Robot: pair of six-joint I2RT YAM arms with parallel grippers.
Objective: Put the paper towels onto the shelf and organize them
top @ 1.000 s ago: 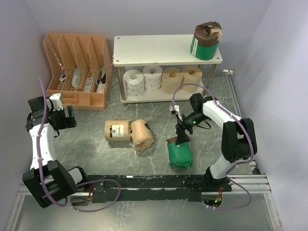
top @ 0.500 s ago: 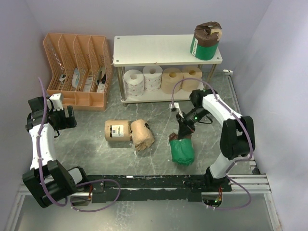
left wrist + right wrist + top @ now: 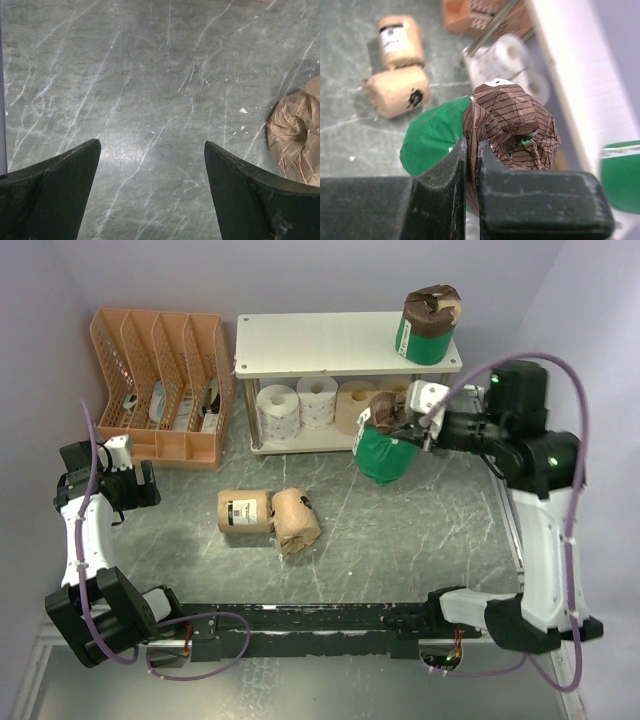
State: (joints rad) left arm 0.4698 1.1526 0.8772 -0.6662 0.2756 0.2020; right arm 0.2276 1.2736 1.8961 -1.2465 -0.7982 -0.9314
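The green-wrapped roll goes up and outward over the bare part of the top board (image 3: pixel 367 347) (image 3: pixel 600 107) beside the standing green roll next. My right gripper then lowers and releases it.
My right gripper (image 3: pixel 410 426) is shut on the crumpled brown end of a green-wrapped roll (image 3: pixel 384 453), (image 3: pixel 436 137), which hangs in the air in front of the shelf's (image 3: pixel 330 342) lower tier. A second green roll (image 3: pixel 425 323) stands upright on the top board at the right. Several rolls sit on the lower board: white dotted (image 3: pixel 277 410), white (image 3: pixel 317 400) and tan (image 3: pixel 355 405). Two tan-wrapped rolls (image 3: pixel 245 510), (image 3: pixel 296 522) lie on the table. My left gripper (image 3: pixel 152 150) is open over bare table, with a tan-wrapped roll (image 3: pixel 296 135) at its right.
An orange slotted file organizer (image 3: pixel 165 385) stands left of the shelf. Walls close in on the back and both sides. A black rail (image 3: pixel 330 620) runs along the near edge of the table.
My right gripper shut on the green roll's brown end, lifted it off the table and carried it up and back towards the shelf. The left arm stayed put.
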